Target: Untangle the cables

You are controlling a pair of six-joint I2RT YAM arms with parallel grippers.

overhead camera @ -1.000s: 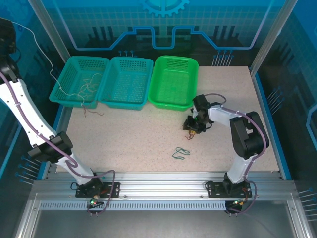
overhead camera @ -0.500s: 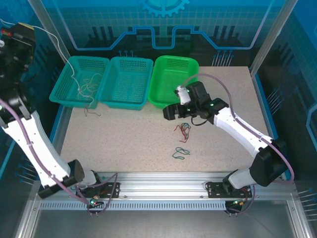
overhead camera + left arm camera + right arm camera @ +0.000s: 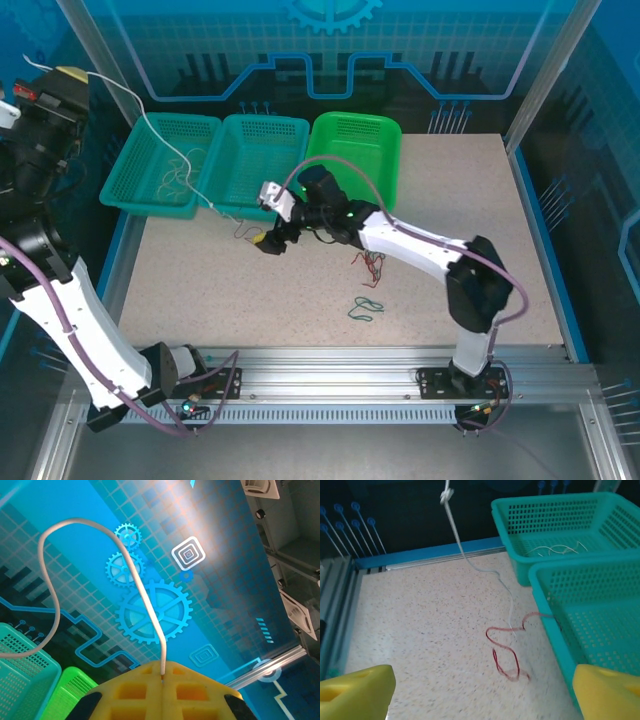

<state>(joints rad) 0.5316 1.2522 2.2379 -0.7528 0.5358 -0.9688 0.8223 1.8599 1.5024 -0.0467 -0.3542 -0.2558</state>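
Observation:
The red cable's loop [image 3: 251, 234] [image 3: 512, 672] is below and beyond my right gripper's fingers, away from where the whitish cable crosses. My right gripper should go down onto it next with its fingers open.
High at the far left, my left gripper [image 3: 74, 76] is shut on a whitish cable [image 3: 150, 122] that slants down over the left teal basket [image 3: 118, 186] to the table. In the left wrist view that cable [image 3: 137, 575] is pinched between the yellow pads of the left gripper [image 3: 163, 669]. My right gripper [image 3: 266, 240] stands open well above the table in front of the teal baskets. In the right wrist view the right gripper [image 3: 482, 697] has nothing between its fingers. A red cable [image 3: 506, 654] curls ahead of it, crossed by the whitish cable [image 3: 465, 555].
A red and green tangle [image 3: 371, 264] and a green loop [image 3: 365, 309] lie mid-table. More whitish cables [image 3: 178, 168] lie in the left basket. A middle teal basket [image 3: 296, 190] and a green basket [image 3: 392, 160] stand along the back.
My right arm swung left from the mid-table tangle to the front of the teal baskets, and its jaws opened wide. The left gripper drew the whitish cable rightwards and tauter.

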